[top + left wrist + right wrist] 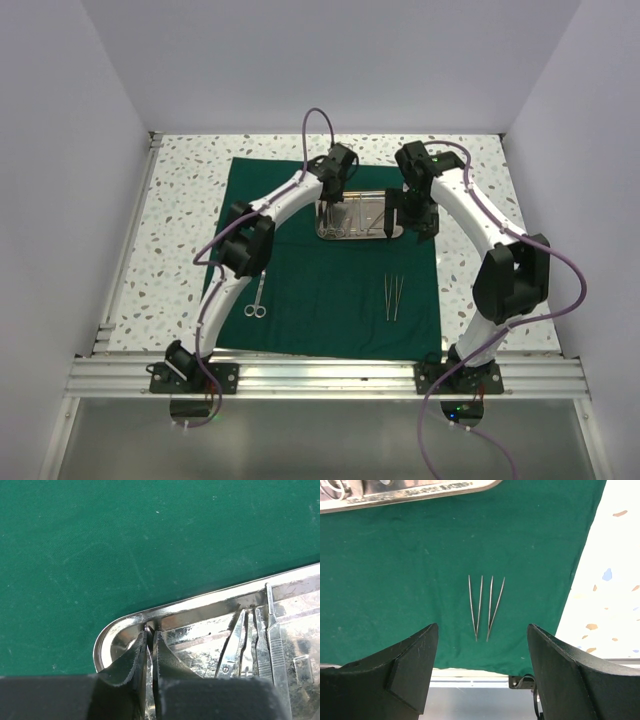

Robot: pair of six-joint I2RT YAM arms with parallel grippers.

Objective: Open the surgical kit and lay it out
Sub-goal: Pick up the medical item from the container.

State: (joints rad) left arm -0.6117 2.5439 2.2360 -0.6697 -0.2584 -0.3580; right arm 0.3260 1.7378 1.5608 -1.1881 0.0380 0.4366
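Observation:
The scissors already lie on the drape, so my left gripper lifts from the tray (372, 234) next. It then comes back and down beside those scissors (264, 294) and releases the steel piece.
The dark green drape (300, 270) lies spread flat on the table. The steel tray (372, 234) sits on its far middle. My left gripper (335, 202) reaches down into the tray's left end. In the left wrist view its fingers (127, 662) are nearly closed in the tray's rounded corner (107, 640), with a thin steel piece between them. More steel instruments (250, 640) lie in the tray. Scissors (257, 299) lie on the drape at the left. Two tweezers (394, 297) (485, 606) lie at the right. My right gripper (411, 220) (482, 630) hangs open and empty above the drape by the tray's right end.
The speckled tabletop (180, 230) shows around the drape, and white walls enclose it on three sides. An aluminium rail (330, 375) runs along the near edge. The drape's near edge (470, 666) and right edge (577, 570) show in the right wrist view.

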